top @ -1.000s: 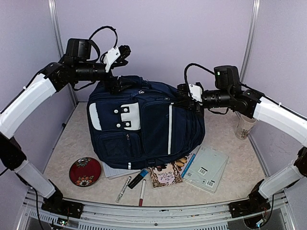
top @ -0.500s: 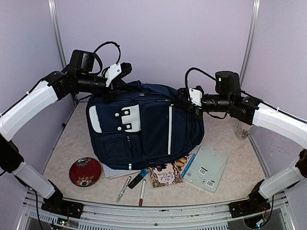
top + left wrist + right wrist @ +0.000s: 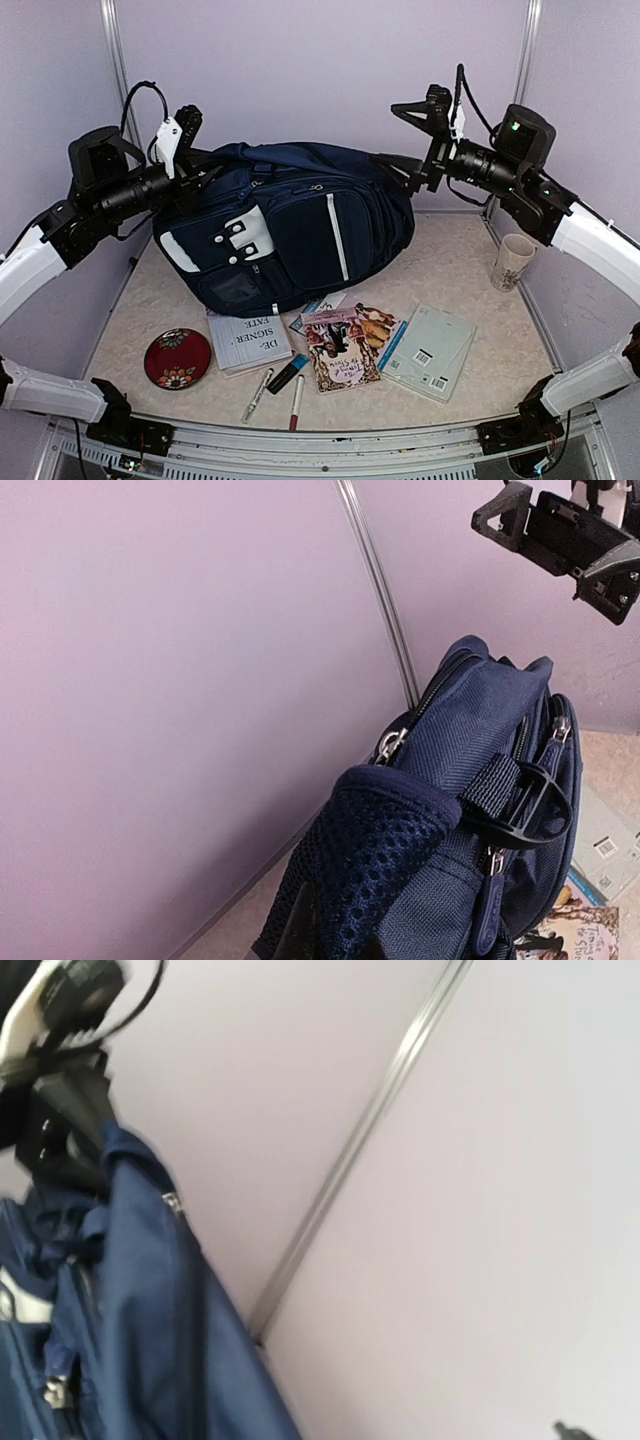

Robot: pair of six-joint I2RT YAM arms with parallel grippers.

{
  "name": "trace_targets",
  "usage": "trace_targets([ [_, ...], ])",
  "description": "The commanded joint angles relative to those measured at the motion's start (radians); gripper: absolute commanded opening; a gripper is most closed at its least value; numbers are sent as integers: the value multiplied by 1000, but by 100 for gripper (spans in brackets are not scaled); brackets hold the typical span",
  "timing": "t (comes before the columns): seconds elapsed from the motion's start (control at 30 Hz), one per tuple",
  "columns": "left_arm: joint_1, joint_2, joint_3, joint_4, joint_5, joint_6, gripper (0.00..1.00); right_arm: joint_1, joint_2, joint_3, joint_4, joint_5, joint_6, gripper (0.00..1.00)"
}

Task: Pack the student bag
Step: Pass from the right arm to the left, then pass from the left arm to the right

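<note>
The bag is held only at the opposite end by my left gripper, so my right gripper needs to move down open beside the bag's free end, then in onto the bag's fabric.
The student bag (image 3: 300,225), navy with white stripes and a white patch, lies tipped on its side toward the left. My left gripper (image 3: 200,165) is shut on its mesh side pocket (image 3: 390,870) at the upper left corner; the pocket partly hides the fingers in the left wrist view. My right gripper (image 3: 408,135) hangs open above the bag's upper right end, touching nothing. It also shows from the left wrist as the right gripper (image 3: 555,540). The right wrist view shows the bag's fabric (image 3: 130,1310) and the wall.
In front of the bag lie a white book (image 3: 248,342), a colourful booklet (image 3: 345,345), a grey booklet (image 3: 428,350), a blue marker (image 3: 288,372) and two pens (image 3: 258,393). A red round case (image 3: 177,358) sits front left, a cup (image 3: 510,262) at the right.
My left gripper closed on the bag's mesh pocket and pulled the bag left, uncovering the books. My right gripper opened, let go of the bag and rose toward the back wall.
</note>
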Motion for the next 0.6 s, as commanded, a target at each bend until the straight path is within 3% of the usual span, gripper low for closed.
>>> trace_targets([
  [0.0, 7, -115, -61, 432, 37, -174, 0, -74, 3, 58, -159, -195, 159, 100],
  [0.17, 9, -159, -139, 465, 23, -217, 0, -125, -35, -58, -295, -417, 69, 100],
  [0.27, 10, -170, -161, 451, 42, -213, 0, -137, -75, -154, -299, -318, 23, 100],
  [0.43, 21, -210, -208, 446, 68, -201, 0, -232, -110, -227, -260, -370, 68, 100],
  [0.57, 34, -219, -226, 430, 82, -205, 0, -251, -120, -278, -242, -349, 60, 81],
])
